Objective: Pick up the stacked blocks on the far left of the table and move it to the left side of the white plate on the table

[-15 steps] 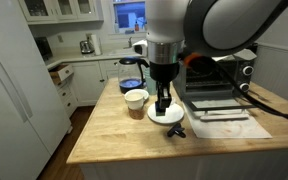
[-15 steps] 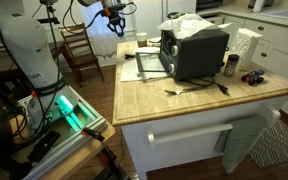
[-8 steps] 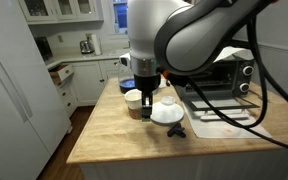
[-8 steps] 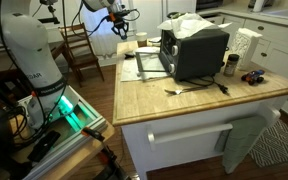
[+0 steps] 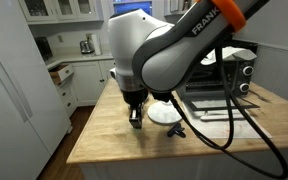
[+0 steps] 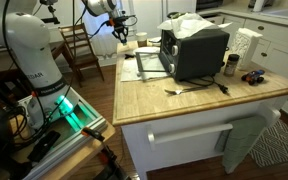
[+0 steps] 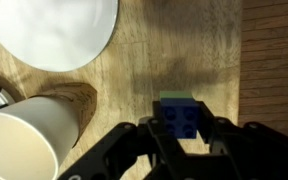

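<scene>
I will move my gripper down and away from the edge of the table, to release the stacked blocks beside the white plate.
My gripper [image 7: 181,127] is shut on the stacked blocks [image 7: 181,116], a dark-blue block with a green layer under it, held just above the table [image 7: 154,60]. The white plate [image 7: 54,30] lies at the upper left of the wrist view, apart from the blocks. In an exterior view the gripper [image 5: 136,119] hangs beside the white plate [image 5: 165,116], close to the table [image 5: 104,140] end. In an exterior view [image 6: 124,32] the gripper is small and far off, and the blocks do not show there.
A cream cup [image 7: 24,130] stands next to the plate. The table edge and the darker floor [image 7: 274,60] lie close beside the blocks. A small flat black object [image 5: 177,131], a toaster oven [image 5: 224,75] and a white sheet [image 5: 229,125] are on the table.
The arm has swung from above the plate, across the cup, to the side of the plate near the table end, with the blocks still in the jaws.
</scene>
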Controlling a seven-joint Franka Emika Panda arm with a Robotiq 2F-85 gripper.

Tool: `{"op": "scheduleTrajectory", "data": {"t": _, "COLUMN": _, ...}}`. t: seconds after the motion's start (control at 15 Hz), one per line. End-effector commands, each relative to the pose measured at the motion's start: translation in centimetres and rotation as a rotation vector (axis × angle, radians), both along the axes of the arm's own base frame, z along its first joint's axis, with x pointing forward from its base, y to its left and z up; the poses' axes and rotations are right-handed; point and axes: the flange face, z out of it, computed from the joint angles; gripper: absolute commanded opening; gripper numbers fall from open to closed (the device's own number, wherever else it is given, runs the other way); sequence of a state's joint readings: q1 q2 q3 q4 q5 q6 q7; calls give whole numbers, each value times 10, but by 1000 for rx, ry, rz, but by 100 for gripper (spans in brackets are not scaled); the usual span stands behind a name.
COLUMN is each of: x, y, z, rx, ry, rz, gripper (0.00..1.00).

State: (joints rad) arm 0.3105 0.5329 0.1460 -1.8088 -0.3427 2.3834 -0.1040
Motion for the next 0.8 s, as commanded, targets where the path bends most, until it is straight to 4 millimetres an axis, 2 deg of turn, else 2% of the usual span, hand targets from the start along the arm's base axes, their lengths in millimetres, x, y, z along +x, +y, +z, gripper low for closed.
{"op": "scheduleTrajectory", "data": {"t": 0.0, "x": 13, "y": 12, "z": -13, "rx": -34, "ry": -29, "rz": -34, "gripper": 12}}
{"op": "scheduleTrajectory", "data": {"t": 0.67, "x": 27, "y": 4, "z": -40, "rx": -26, "ry": 4, "rz": -73, "gripper": 12}}
{"op": "scheduleTrajectory", "data": {"t": 0.73, "x": 27, "y": 4, "z": -42, "rx": -28, "ry": 8, "rz": -70, "gripper": 62}}
